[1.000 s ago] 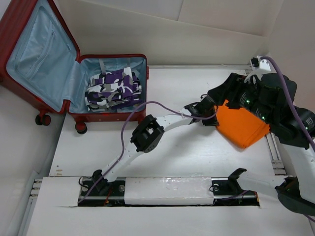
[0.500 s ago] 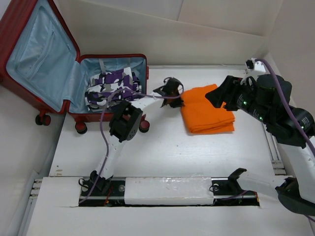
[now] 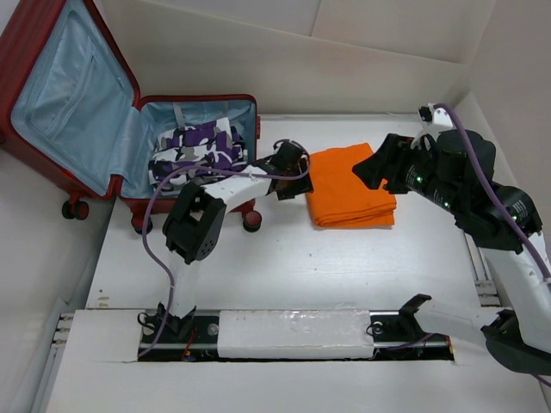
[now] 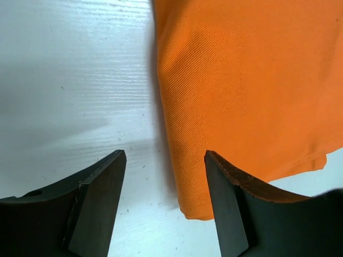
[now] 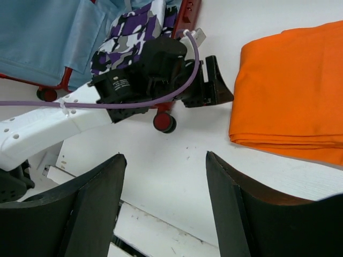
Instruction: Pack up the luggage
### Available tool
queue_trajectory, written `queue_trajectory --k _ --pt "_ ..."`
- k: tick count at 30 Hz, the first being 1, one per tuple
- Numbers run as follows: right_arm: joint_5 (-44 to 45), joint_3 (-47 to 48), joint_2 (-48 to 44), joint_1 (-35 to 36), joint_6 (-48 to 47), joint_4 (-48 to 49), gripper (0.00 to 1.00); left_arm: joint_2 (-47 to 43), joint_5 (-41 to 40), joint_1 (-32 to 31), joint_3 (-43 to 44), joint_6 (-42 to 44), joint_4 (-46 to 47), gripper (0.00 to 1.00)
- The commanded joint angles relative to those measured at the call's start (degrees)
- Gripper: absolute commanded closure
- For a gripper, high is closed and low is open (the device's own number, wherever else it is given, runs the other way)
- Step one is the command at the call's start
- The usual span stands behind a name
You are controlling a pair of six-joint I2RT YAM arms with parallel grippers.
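Observation:
The left gripper next needs to go down farther onto the orange cloth's edge by the suitcase (image 3: 315, 183) (image 4: 181, 120), because that is below it and to its right in the top view.
The luggage (image 3: 77, 95) is a dark red hard-shell suitcase lying open at the far left, its light blue lid leaning back. Purple camouflage clothes (image 3: 198, 155) fill its base. A folded orange cloth (image 3: 351, 185) lies flat on the table to its right. My left gripper (image 3: 297, 176) sits at the cloth's left edge; in the left wrist view it (image 4: 163, 160) stands open, with the orange cloth (image 4: 241, 91) lying loose between the jaws. My right gripper (image 3: 372, 169) hovers over the cloth's right side, open and empty (image 5: 166, 160).
The suitcase's wheels (image 3: 251, 222) stand on the table beside the left arm. In the right wrist view a red wheel (image 5: 163, 122) lies below the left gripper (image 5: 211, 88), with the orange cloth (image 5: 295, 101) to its right. A white strip (image 3: 297, 334) covers the near rail.
The orange cloth has gone from lying at an angle at the right to lying straighter nearer the suitcase. My left gripper moved left with it and opened. The right arm followed slightly left.

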Motion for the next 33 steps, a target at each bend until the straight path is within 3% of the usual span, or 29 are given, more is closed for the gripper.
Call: queue_trajectory --k 1,4,11,15,16,19,23,29,33 --pt "-0.6 -0.1 -0.2 -0.3 -0.6 3.6 0.32 -0.3 2.6 0.5 -2.5 -1.8 2.6 0.43" --pt "-0.6 -0.1 0.3 -0.3 -1.1 3.6 0.32 3.2 7.9 0.5 -1.7 -2.3 5.4 0.4" --pt "-0.6 -0.1 0.3 -0.3 -1.1 3.6 0.32 12.9 8.6 -1.1 7.9 -5.5 3.8 0.45" --pt "-0.6 -0.1 0.3 -0.3 -1.1 3.6 0.32 17.0 6.5 -1.1 12.1 -6.6 3.3 0.6" --pt "-0.6 -0.1 0.3 -0.3 -1.1 4.1 0.32 17.5 6.0 -1.1 13.6 -6.6 3.3 0.8" --pt "-0.6 -0.1 0.3 -0.3 -1.1 4.1 0.32 18.3 6.0 -1.1 16.8 -6.6 2.1 1.0" --pt "-0.6 -0.1 0.3 -0.3 -1.1 4.7 0.32 16.6 6.0 0.1 24.4 -3.6 0.0 1.0" --pt "-0.1 -0.1 0.8 -0.3 -1.1 5.2 0.32 14.6 12.0 7.2 46.3 4.9 -8.8 1.0" --pt "0.4 -0.1 0.8 -0.3 -1.1 5.8 0.32 7.4 17.3 16.6 47.5 6.6 -8.5 1.0"
